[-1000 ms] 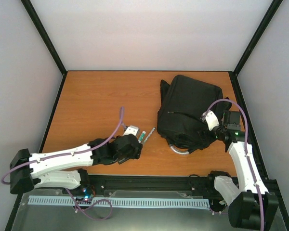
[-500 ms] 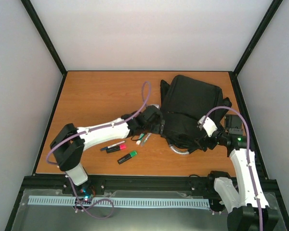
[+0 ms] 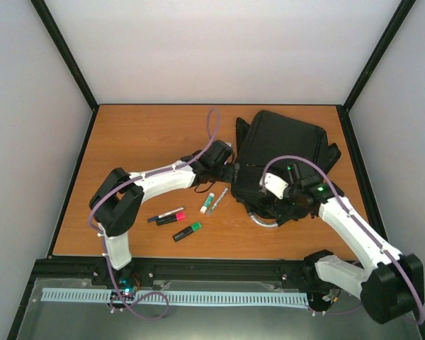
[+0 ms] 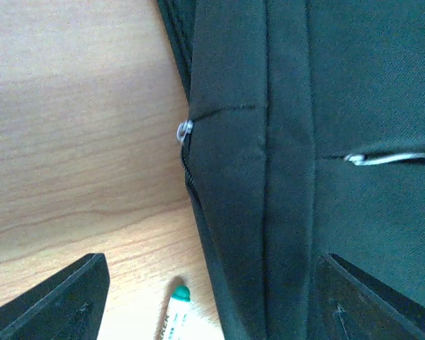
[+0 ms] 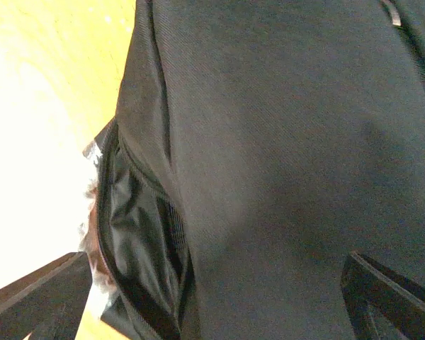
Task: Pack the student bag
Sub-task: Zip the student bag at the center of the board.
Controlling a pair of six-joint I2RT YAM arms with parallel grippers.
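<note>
I should lower the open fingers of my right gripper onto the black fabric [image 5: 290, 156] beside the bag's wide-open pocket and close them, since it lies below, already between them.
The student bag [image 3: 283, 149], a large black backpack, lies at the right middle of the table with its grey loop handle [image 3: 262, 221] toward me. My left gripper [image 3: 235, 173] is open and empty at the bag's left edge; in the left wrist view [image 4: 212, 304] its jaws straddle the bag's seam [image 4: 269, 212], near a silver zip pull [image 4: 184, 132]. My right gripper [image 3: 289, 205] is open and empty over the bag's near end; in the right wrist view [image 5: 212, 304] it hangs above black fabric [image 5: 290, 156] beside a gaping pocket [image 5: 138, 234].
Loose on the table left of the bag: a white marker with a green cap [image 3: 207, 202], also in the left wrist view [image 4: 173, 312], a silver pen [image 3: 218, 200], a black pen and pink marker [image 3: 171, 215], and a green highlighter [image 3: 188, 231].
My left arm swung from the near left over the markers up to the bag's left edge. My right gripper moved left over the bag's near end.
</note>
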